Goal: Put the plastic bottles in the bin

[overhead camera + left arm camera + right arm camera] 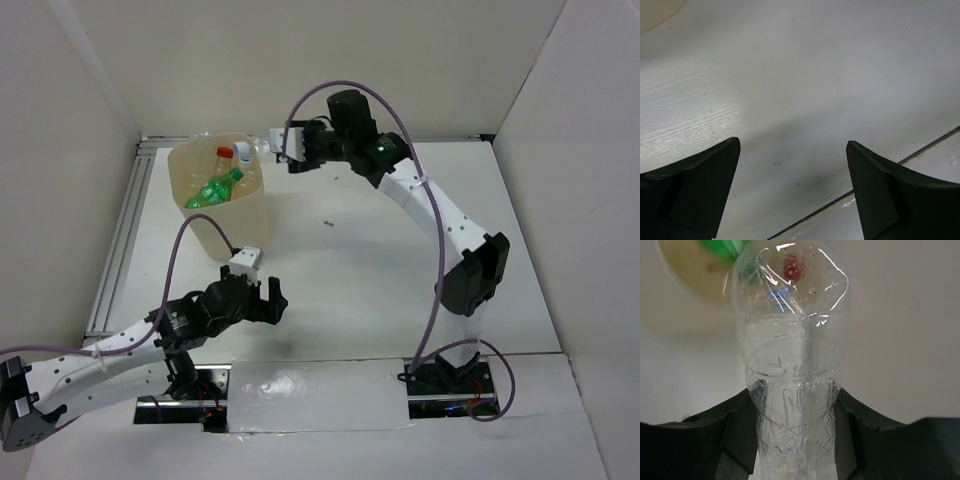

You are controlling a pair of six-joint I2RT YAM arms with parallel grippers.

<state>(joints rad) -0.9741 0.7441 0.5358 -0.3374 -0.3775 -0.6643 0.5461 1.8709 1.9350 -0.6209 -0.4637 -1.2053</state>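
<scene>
My right gripper needs to carry the bottle to the left in the top view next and release it over the bin's opening (213, 165) (702, 272), because the opening lies that way.
The translucent beige bin (250, 215) stands at the back left of the table. Inside it lie a green bottle (214, 191), a bottle with a red cap (226, 152) and a clear one with a white cap (244, 152). My right gripper (284, 149) is shut on a clear plastic bottle (790, 365), held just right of the bin's rim; the bottle's end (275, 139) pokes toward the bin. My left gripper (270, 298) is open and empty, low over the bare table in front of the bin. The bin shows blurred in the right wrist view (687, 275).
White walls enclose the table on the left, back and right. A metal rail (120, 235) runs along the left edge. A seam in the tabletop (865, 187) runs under my left gripper.
</scene>
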